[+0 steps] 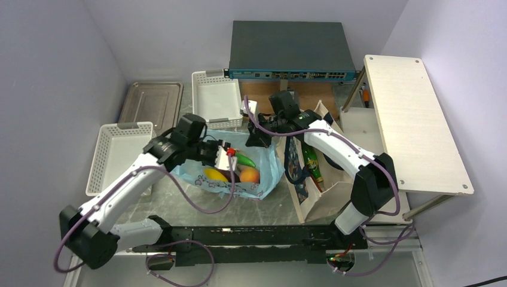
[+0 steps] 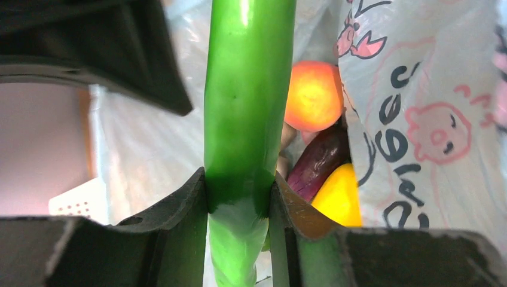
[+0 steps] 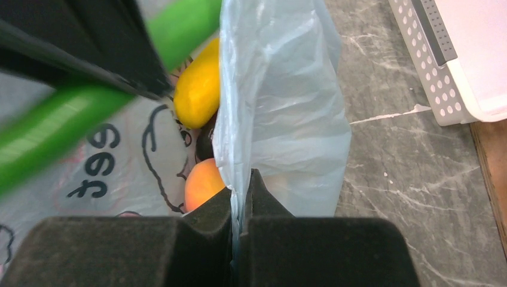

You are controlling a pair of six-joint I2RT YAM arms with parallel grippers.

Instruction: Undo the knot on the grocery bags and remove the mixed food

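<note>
The long green pepper goes to the left in the top view in my left gripper next, then down into the near white basket for release. It goes there because that basket stands empty.
A light-blue grocery bag (image 1: 263,173) lies open in the middle of the table. My left gripper (image 2: 239,186) is shut on a long green pepper (image 2: 248,89), holding it over the bag's mouth (image 1: 245,160). Inside the bag lie an orange fruit (image 2: 314,95), a purple aubergine (image 2: 317,160) and a yellow fruit (image 2: 341,194). My right gripper (image 3: 240,194) is shut on the bag's thin plastic rim (image 3: 275,101), holding it up at the bag's far side (image 1: 261,140). The knot is not in view.
A beige tote (image 1: 317,191) with a green bottle (image 1: 311,161) stands right of the bag. White baskets (image 1: 116,155) (image 1: 216,98) and a metal tray (image 1: 152,101) lie at the left and back. A network switch (image 1: 293,51) and a wooden shelf board (image 1: 412,119) sit behind and at the right.
</note>
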